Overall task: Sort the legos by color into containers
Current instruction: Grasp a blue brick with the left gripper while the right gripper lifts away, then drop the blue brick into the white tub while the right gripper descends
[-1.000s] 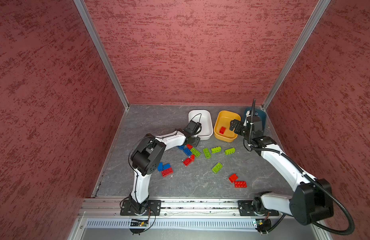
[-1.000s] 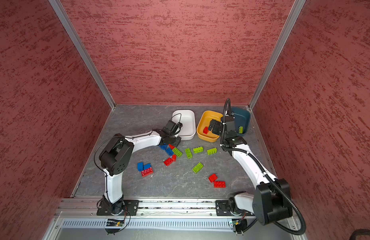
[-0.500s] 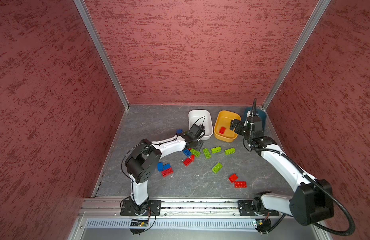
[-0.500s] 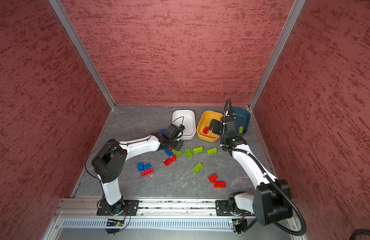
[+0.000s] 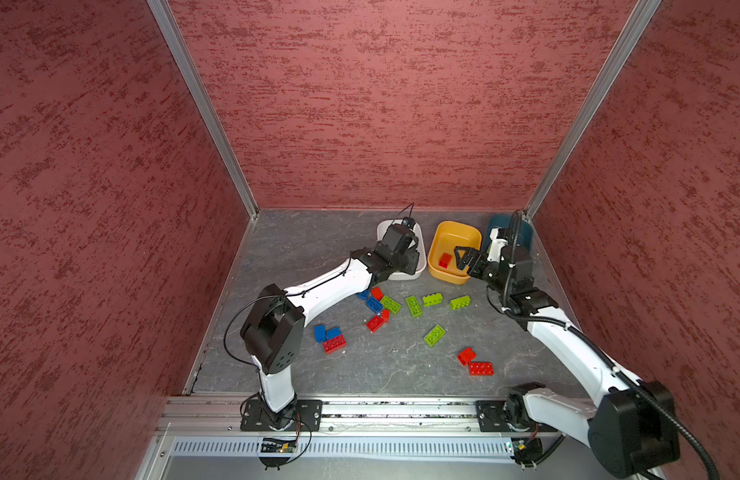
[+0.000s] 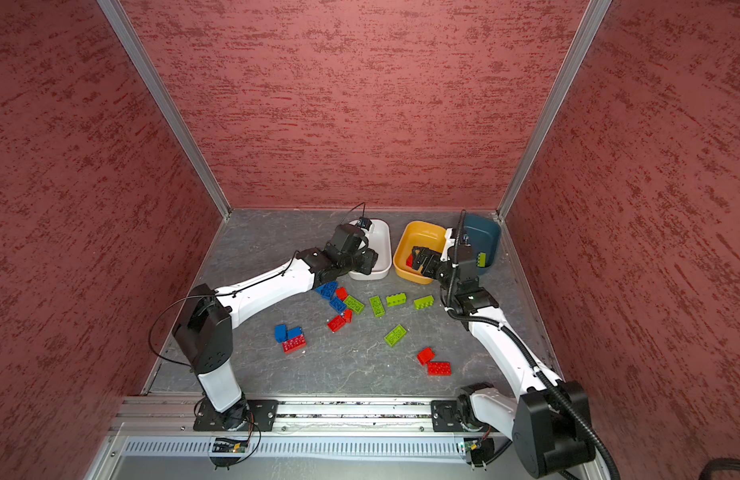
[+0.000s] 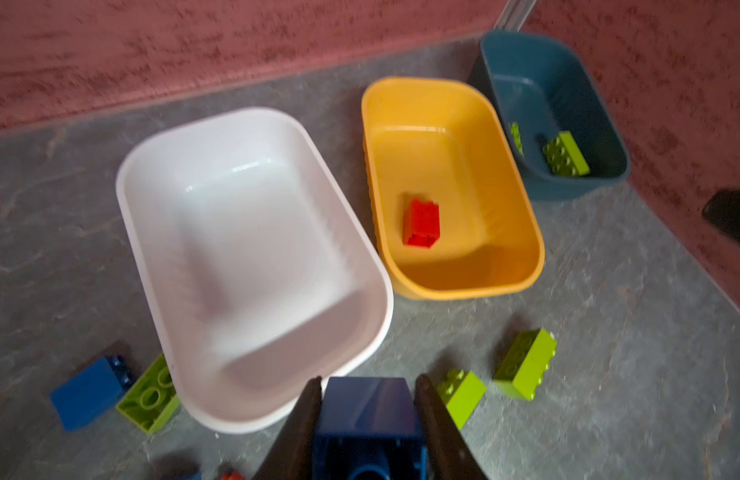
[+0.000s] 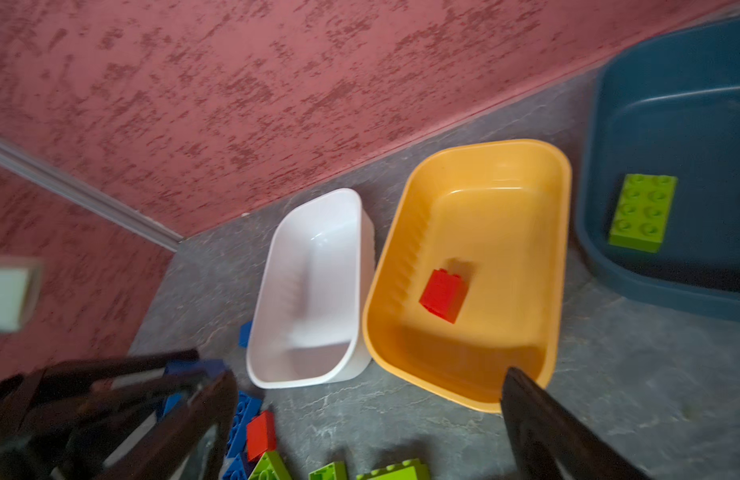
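Observation:
Next, my left gripper moves outward over the middle of the white container [image 7: 254, 244] and releases the blue lego [image 7: 370, 411], since the yellow and teal containers hold other colors.
My left gripper [image 7: 369, 380] is shut on a blue lego [image 7: 370, 411]. In both top views the left gripper [image 5: 403, 255] hangs over the near end of the empty white container [image 5: 421, 266]. The right gripper [image 5: 463, 258] stands open over the near right rim of the yellow container [image 5: 457, 230], which holds one red lego [image 5: 445, 260]. The teal container [image 6: 486, 232] at the back right holds a green lego [image 6: 481, 259]. Several blue, red and green legos lie loose on the grey floor, such as a green one [image 5: 434, 335] and a red one [image 5: 480, 368].
Red walls close in the back and both sides, with the three tubs in a row near the back wall. A blue brick [image 7: 90, 392] and a green one [image 7: 150, 395] lie against the white tub's left side. The arm bases sit on a rail [image 5: 401, 409] in front.
The left gripper has closed on the blue lego at the brick cluster and risen with it toward the white tub. Its elbow has swung forward and left. The right arm has barely moved.

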